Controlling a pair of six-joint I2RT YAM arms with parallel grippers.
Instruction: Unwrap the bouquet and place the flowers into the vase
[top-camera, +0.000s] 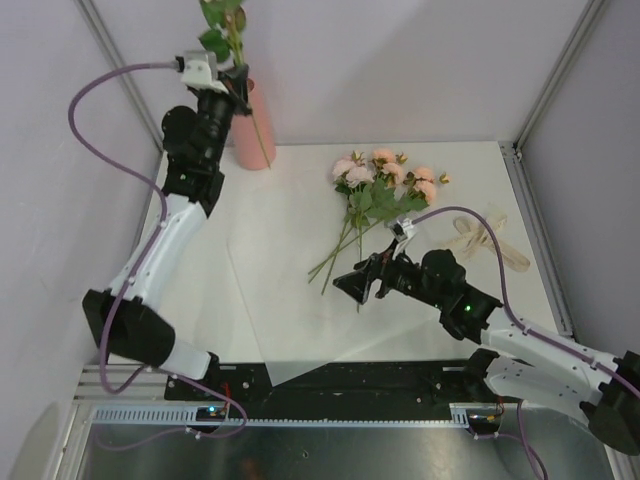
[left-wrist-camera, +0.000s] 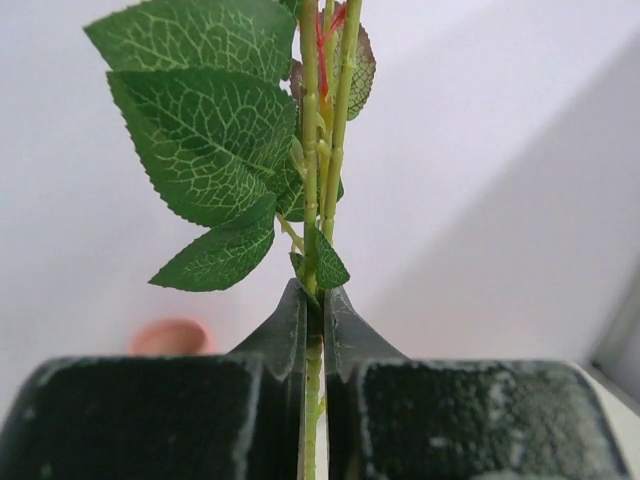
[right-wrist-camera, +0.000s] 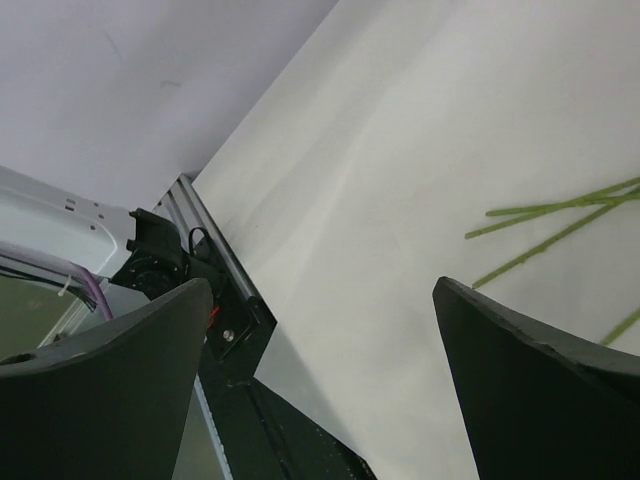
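The stem's end hangs outside and the vase rim lies below and outward, so my left gripper should next carry the stem outward, lower it in and release.
My left gripper is raised at the back left, shut on one flower stem with green leaves. The stem's lower part slants across the front of the salmon-pink vase, outside it. The vase rim shows blurred at the lower left of the left wrist view. The other flowers, pale pink roses, lie loose on the table with their stems pointing toward my right gripper. That gripper stands open well above the table beside the stem ends, with nothing between its jaws.
A cream ribbon lies on the table at the right. A translucent sheet lies flat on the middle of the table. White walls and metal frame posts enclose the back and sides. A black rail runs along the near edge.
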